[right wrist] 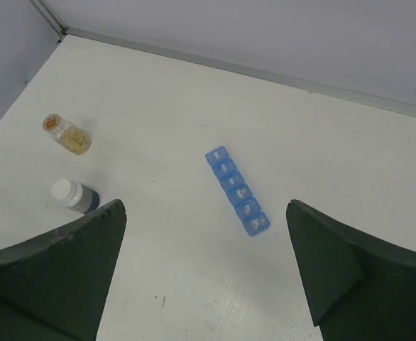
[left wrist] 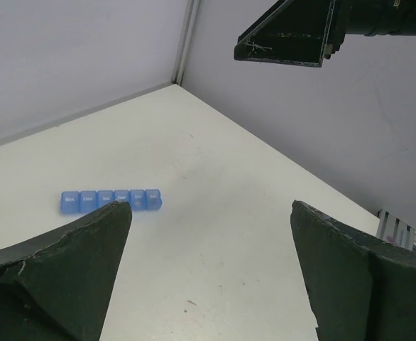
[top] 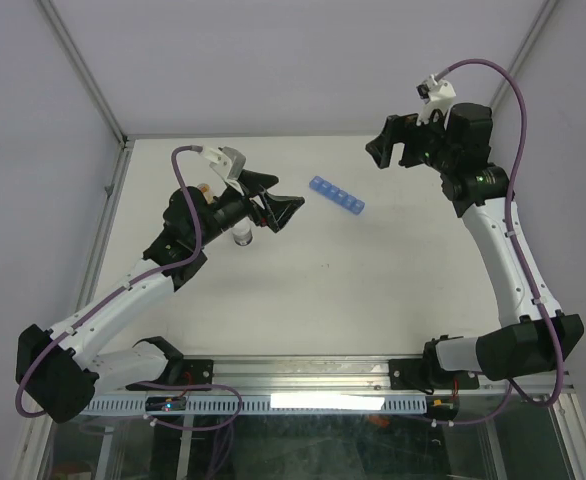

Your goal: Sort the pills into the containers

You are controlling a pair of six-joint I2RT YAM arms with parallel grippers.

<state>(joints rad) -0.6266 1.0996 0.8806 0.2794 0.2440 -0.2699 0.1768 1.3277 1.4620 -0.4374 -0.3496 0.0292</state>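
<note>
I will lower my right gripper to its left in the top view next and turn it to match the strip's slant, as the strip's middle [top: 337, 195] [right wrist: 236, 188] lies below it over there.
The blue translucent pill-organizer strip [top: 336, 194] lies on the white table between the two arms, its lids shut. It also shows in the left wrist view [left wrist: 111, 199] and in the right wrist view [right wrist: 237, 190], where white day lettering shows on the lids. My left gripper [top: 283, 212] is open and empty, held above the table to the left of the strip [left wrist: 211, 213]. My right gripper [top: 393, 152] is open and empty, raised high to the right of the strip and looking down on it [right wrist: 205, 206]. No loose pills show.
A small clear bottle with orange-tan contents [right wrist: 67, 134] lies at the left. A whitish round vial [right wrist: 74, 195] stands near it, close under my left arm [top: 242, 236]. Grey walls with metal rails bound the table at the back and sides.
</note>
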